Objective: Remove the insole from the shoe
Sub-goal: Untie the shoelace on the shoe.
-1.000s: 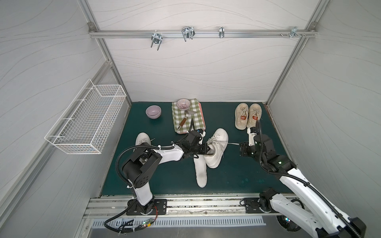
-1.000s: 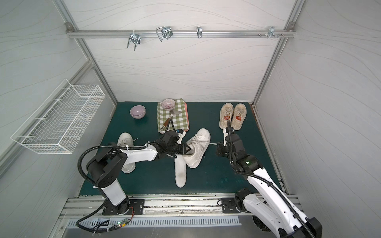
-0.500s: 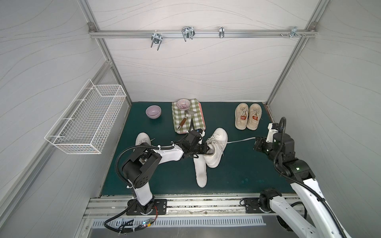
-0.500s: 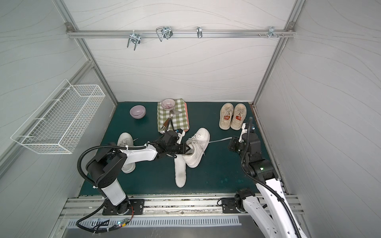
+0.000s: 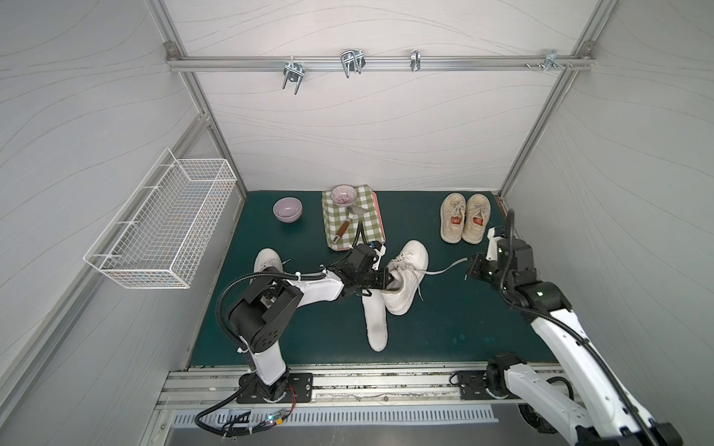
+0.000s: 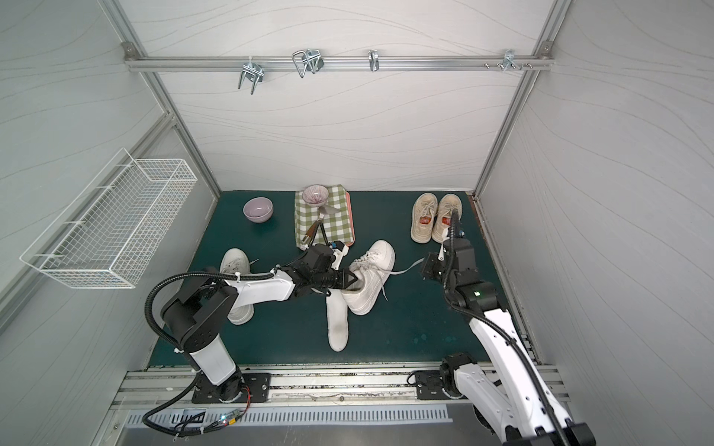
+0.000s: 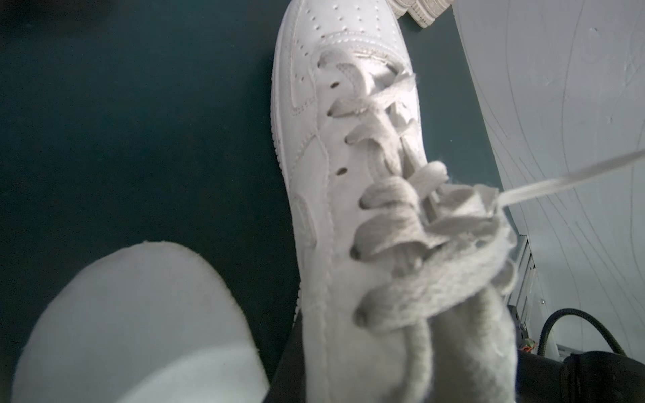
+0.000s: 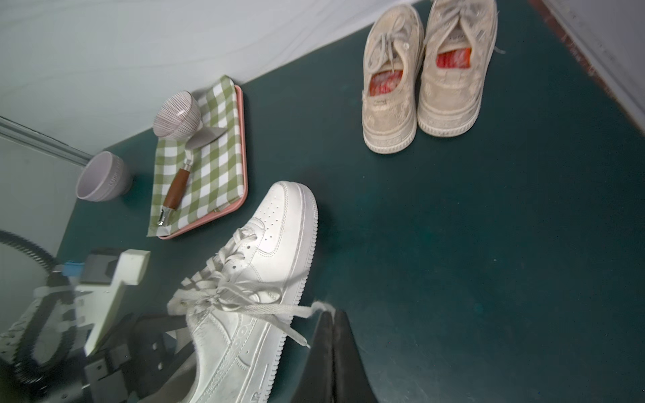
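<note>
The shoelace is straight, and the bare mat [image 5: 461, 285] [image 8: 393, 309] lies below my right gripper. My right gripper will next move down and outward to lower the shoelace, then release its end over the mat.
A white sneaker, the shoe [image 5: 407, 270] [image 6: 373, 270] [image 8: 265, 279], lies mid-mat in both top views. My left gripper [image 5: 390, 278] [image 6: 349, 278] is shut on its heel collar, one black finger [image 7: 284, 363] outside the side wall, and it hides the shoe's inside. My right gripper [image 5: 469, 268] [image 6: 425, 268] [image 8: 331, 314] is shut on the end of the shoelace [image 5: 444, 267] [image 7: 558, 178], which stretches rightward from the shoe. A white insole [image 5: 376, 324] [image 6: 337, 328] [image 7: 132, 331] lies flat on the mat, one end at the shoe's heel.
A second white sneaker [image 5: 266, 260] sits behind my left arm. A beige pair [image 5: 463, 224] stands at the back right. A tray with a checked cloth [image 5: 367, 231], a bowl and a spatula is behind the shoe, with a lilac bowl [image 5: 287, 209] to its left. A wire basket [image 5: 162, 220] hangs on the left wall.
My right gripper has drawn the lace end to the right, away from the shoe, and the lace now stretches out. The left gripper and the shoe have stayed put.
</note>
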Controlling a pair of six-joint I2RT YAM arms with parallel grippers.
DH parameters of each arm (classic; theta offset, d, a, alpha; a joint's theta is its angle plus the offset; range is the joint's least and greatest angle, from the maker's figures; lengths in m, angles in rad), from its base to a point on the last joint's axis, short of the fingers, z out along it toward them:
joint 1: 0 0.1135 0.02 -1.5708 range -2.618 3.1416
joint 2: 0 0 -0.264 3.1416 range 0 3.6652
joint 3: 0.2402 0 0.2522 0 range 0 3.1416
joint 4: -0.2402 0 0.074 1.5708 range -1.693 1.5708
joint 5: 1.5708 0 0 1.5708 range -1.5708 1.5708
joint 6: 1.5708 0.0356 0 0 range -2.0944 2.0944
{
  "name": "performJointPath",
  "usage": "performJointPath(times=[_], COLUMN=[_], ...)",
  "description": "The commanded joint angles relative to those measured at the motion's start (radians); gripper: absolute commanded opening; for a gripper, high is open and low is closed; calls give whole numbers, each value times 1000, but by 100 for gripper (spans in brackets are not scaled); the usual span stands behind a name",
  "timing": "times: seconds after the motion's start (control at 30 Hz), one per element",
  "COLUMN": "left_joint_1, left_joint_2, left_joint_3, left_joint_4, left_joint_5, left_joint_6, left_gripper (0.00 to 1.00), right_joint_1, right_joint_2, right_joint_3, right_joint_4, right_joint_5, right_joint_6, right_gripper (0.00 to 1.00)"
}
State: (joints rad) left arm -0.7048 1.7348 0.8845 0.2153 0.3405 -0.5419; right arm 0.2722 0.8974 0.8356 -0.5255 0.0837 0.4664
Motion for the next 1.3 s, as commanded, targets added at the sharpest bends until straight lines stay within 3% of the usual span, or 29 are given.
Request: performJointPath(times=[0.0,0.23,0.3,0.4,0.47,0.6,0.73,0.93,1.27], left_joint_1=[-12,-15,-15,-13,-14,-12,-12,-12,-13], left_joint_2=[-56,-60,-59,-57,-55,-46,-34,-22,-15], left_joint_3=[35,25,26,30,35,48,57,65,71], left_joint_4=[129,166,167,151,132,93,80,80,94], left_joint_5=[73,115,115,99,79,41,27,30,87], left_joint_6=[54,62,59,59,60,62,59,56,63], left_gripper=[0,0,0,0,0,0,0,0,0], right_joint_1=[-19,-71,-70,-67,-55,53,205,365,393], right_joint_2=[63,210,244,254,231,172,140,184,279], right_joint_3=[35,56,61,51,39,22,-20,-90,-115], right_joint_4=[53,59,44,11,3,-5,38,95,223], right_joint_5=[-16,-12,-35,-9,-3,-6,-108,-156,-132], right_joint_6=[28,64,53,46,24,-38,-92,-62,-23], right_gripper=[0,0,21,61,68,65,52,35,30])
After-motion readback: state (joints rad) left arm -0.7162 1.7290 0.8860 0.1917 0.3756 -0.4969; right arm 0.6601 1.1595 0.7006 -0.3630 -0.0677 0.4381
